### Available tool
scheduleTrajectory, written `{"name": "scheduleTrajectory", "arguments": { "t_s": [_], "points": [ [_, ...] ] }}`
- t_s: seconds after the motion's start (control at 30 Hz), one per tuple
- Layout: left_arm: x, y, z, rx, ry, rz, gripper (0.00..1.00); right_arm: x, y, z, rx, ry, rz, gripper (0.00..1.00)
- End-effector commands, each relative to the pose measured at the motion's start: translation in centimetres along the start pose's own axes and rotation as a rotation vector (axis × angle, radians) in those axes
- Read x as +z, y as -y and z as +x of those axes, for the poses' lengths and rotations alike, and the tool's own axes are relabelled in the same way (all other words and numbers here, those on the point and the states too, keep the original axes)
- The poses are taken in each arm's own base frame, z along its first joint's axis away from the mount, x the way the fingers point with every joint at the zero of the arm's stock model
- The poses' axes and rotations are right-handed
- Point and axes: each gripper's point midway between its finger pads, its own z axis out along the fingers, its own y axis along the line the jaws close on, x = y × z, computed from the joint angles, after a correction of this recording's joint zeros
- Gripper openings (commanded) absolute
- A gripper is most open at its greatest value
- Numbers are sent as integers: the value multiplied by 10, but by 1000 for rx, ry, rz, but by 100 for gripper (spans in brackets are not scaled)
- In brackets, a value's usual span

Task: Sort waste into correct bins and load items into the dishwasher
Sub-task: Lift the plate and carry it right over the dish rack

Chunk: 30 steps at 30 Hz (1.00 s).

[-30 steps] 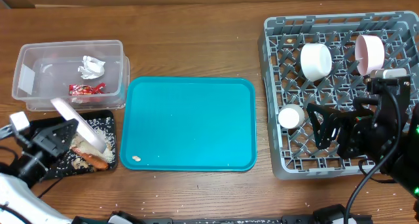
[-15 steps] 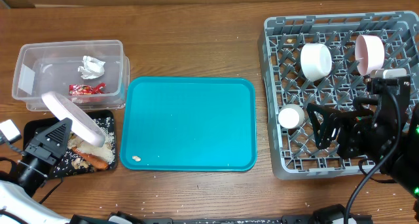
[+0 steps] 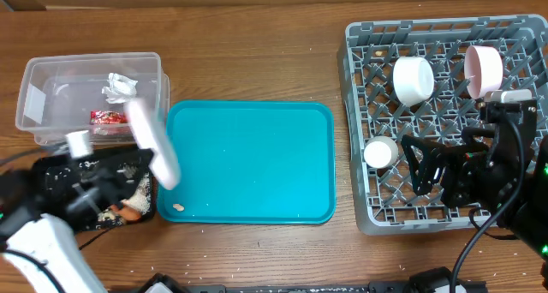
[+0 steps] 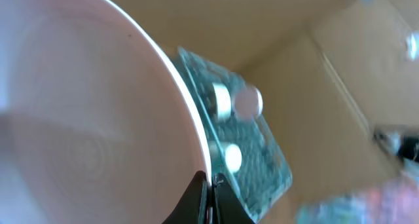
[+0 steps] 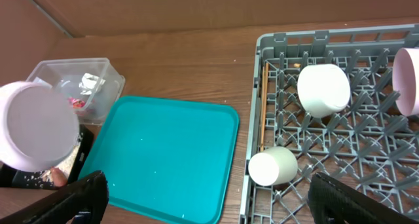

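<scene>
My left gripper lifts the plate outward across the teal tray next, then down into the grey rack's slots beside the white bowl [image 3: 413, 79], since those slots stand free.
My left gripper [image 3: 135, 166] is shut on the rim of the round white plate [image 3: 152, 143] and holds it on edge above the gap between the black tray [image 3: 51, 169] and the teal tray. In the left wrist view the jaws [image 4: 211, 192] pinch the plate [image 4: 85, 119]. The clear tub [image 3: 34, 113] holds a paper wad [image 3: 120, 87] and a red wrapper [image 3: 110, 117]. The black tray carries crumbs and an orange piece [image 3: 128, 214]. My right gripper [image 3: 428, 169] is open and empty over the grey dish rack [image 3: 351, 113], which holds a white bowl [image 3: 413, 79], pink bowl [image 3: 482, 68], white cup [image 3: 380, 152] and chopsticks [image 5: 263, 106].
The teal tray [image 3: 248, 160] lies in the middle with one beige crumb [image 3: 178, 207] near its front left corner. Crumbs are scattered on the table's front edge. A cardboard wall stands behind the table.
My left arm has swung the plate to the right, from above the black tray to the teal tray's left edge, with motion blur. The right arm has not moved.
</scene>
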Motion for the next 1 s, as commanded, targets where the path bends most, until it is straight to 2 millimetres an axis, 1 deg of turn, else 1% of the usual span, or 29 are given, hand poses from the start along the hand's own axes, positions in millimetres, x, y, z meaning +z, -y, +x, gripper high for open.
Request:
{"name": "scheduleTrajectory", "arguments": {
  "t_s": [0.0, 0.07, 0.1, 0.2, 0.3, 0.37, 0.43, 0.47, 0.53, 0.6, 0.67, 0.73, 0.83, 0.97],
  "points": [
    [29, 23, 14, 62, -135, 75, 4, -1, -2, -1, -1, 6, -9, 100],
    [49, 35, 14, 100, -191, 143, 4, -1, -2, -1, -1, 6, -9, 100],
    [61, 43, 11, 121, -212, 183, 4, -1, -2, -1, -1, 6, -9, 100],
    [101, 71, -8, 197, -235, 267, 4, -1, -2, -1, -1, 6, -9, 100],
    [147, 107, -30, 289, -160, 325, 4, -1, -2, -1, -1, 6, -9, 100],
    [175, 133, -40, 299, -80, 371, 4, -1, -2, -1, -1, 6, -9, 100],
    [203, 152, -41, 245, -20, 414, 4, -1, -2, -1, -1, 6, -9, 100],
    [217, 158, -39, 209, 0, 432, 4, -1, -2, -1, -1, 6, -9, 100],
    [244, 164, -32, 117, 30, 456, 4, -1, -2, -1, -1, 6, -9, 100],
    [270, 169, -19, 43, 54, 487, 4, -1, -2, -1, -1, 6, -9, 100],
    [291, 172, -6, -25, 78, 515, 4, -1, -2, -1, -1, 6, -9, 100],
    [310, 171, 8, -124, 88, 533, 4, -1, -2, -1, -1, 6, -9, 100],
    [336, 162, 32, -245, 74, 531, 4, -1, -2, -1, -1, 6, -9, 100],
    [357, 146, 53, -312, 46, 527, 4, -1, -2, -1, -1, 6, -9, 100]
  ]
}}
